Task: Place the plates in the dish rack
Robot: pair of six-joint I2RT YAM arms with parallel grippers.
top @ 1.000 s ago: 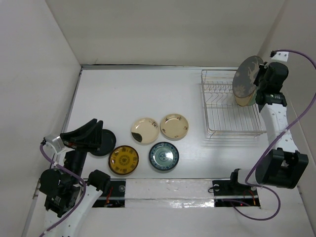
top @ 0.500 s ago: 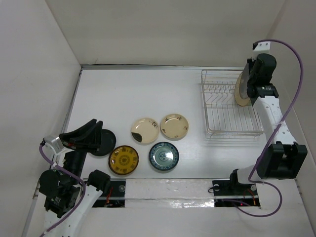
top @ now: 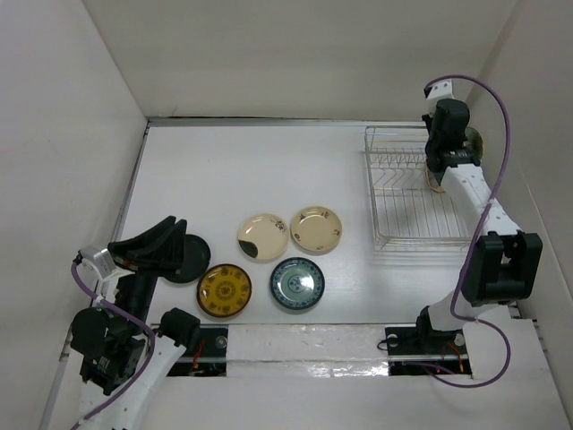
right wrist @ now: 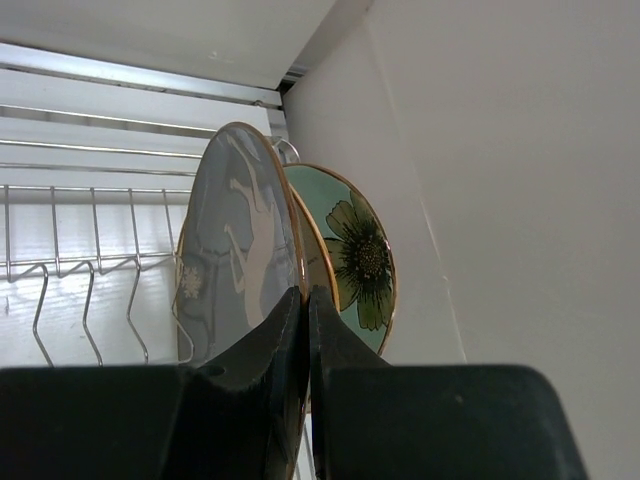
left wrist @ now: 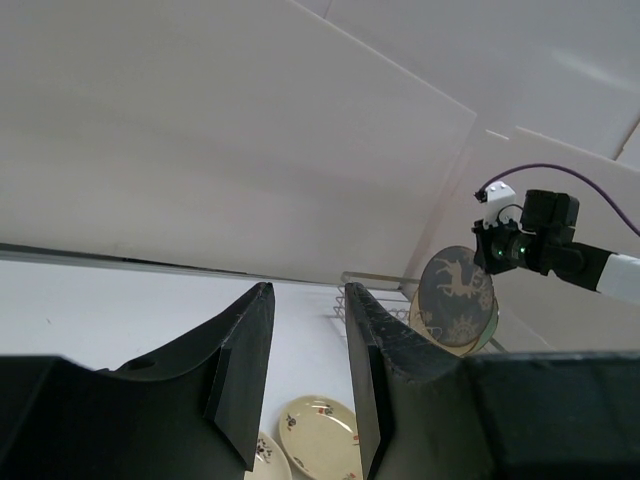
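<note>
The dish rack's side end is already full of plates, so my right gripper will lower the grey plate into the empty wires nearest that end next, then let go of the plate's rim.
My right gripper (top: 437,170) is shut on the rim of the grey plate with a white deer (right wrist: 240,260) and holds it on edge at the far right end of the silver wire dish rack (top: 416,193). A cream plate rim and a pale green flower plate (right wrist: 362,262) stand just behind it. The deer plate also shows in the left wrist view (left wrist: 457,290). My left gripper (top: 177,235) is open and empty, raised above a black plate (top: 195,262). A yellow patterned plate (top: 224,289), a blue-green plate (top: 297,284) and two cream plates (top: 262,236) (top: 316,229) lie flat on the table.
The rack's upright prongs (right wrist: 90,270) stand bare to the left of the held plate. The side wall (right wrist: 500,200) is close behind the green plate. The back wall runs just past the rack.
My right arm has swung the deer plate from above the rack's right side to its far end, turned it edge-on and brought it against the standing plates. The left arm has not moved.
</note>
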